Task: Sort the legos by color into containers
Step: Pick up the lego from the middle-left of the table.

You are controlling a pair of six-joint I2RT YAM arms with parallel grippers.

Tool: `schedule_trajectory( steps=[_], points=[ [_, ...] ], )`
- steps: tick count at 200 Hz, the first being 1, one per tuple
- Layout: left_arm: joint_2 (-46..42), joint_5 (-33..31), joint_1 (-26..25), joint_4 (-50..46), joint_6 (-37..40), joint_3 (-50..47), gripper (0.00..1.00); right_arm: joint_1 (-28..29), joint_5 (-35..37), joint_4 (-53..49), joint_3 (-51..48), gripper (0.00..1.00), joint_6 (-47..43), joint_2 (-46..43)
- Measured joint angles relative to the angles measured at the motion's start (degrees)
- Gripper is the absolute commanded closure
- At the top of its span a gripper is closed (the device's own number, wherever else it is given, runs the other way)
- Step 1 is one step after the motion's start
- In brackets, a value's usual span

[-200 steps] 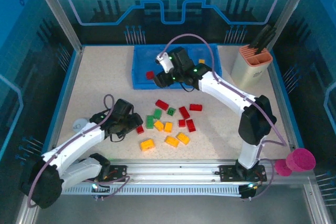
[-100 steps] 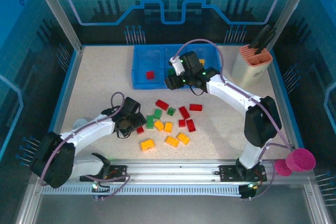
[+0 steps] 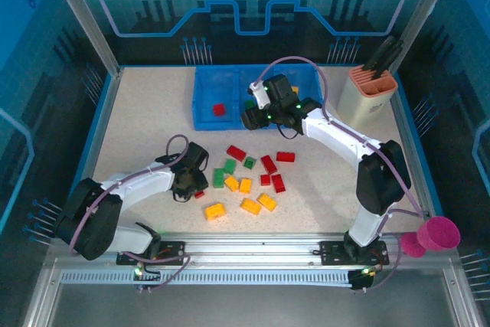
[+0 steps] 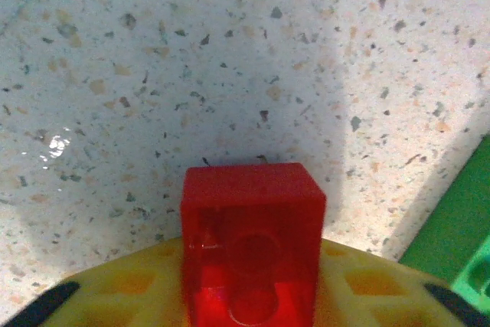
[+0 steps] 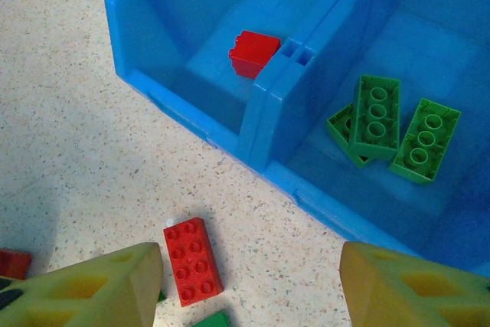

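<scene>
The blue tray (image 3: 200,122) lies outward of my left gripper. The left gripper next rises and reaches outward over the tray's section already holding red to release the small red brick.
My left gripper (image 3: 193,184) (image 4: 249,300) is down on the table left of the loose pile, its yellow fingers shut on a small red brick (image 4: 249,204) whose hollow side faces the camera. My right gripper (image 3: 253,117) (image 5: 249,289) hangs open over the table just in front of the blue tray (image 3: 200,122). The tray's left compartment holds one red brick (image 5: 255,53), the middle one green bricks (image 5: 375,116), and the right one a yellow brick (image 3: 294,89). A red oblong brick (image 5: 192,261) lies by the right gripper's left finger.
Several loose red, green and yellow legos (image 3: 250,206) lie mid-table between the arms. A beige holder with an orange rim (image 3: 366,91) stands at the back right. A pink cup (image 3: 438,233) sits off the front right corner.
My left gripper reached right and down to the small red brick and closed on it. My right arm swung from over the left compartment to the tray's front middle, then held still.
</scene>
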Motion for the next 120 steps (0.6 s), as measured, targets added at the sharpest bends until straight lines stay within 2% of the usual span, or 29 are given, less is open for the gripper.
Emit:
schedule_trajectory(
  steps=[45, 87, 120],
  points=[
    [0.57, -0.02, -0.22, -2.40, 2.71, 3.10, 0.74, -0.52, 0.07, -1.11, -1.95, 0.35, -0.07, -0.13],
    [1.16, -2.03, 0.09, -5.97, 10.80, 21.11, 0.76, -3.61, 0.66, -3.74, -9.79, 0.35, 0.28, -3.96],
    [4.61, -2.10, 2.47, -5.33, 17.38, 33.16, 0.76, -4.63, 1.53, -5.44, -14.78, 0.33, 0.55, -6.91]
  ],
)
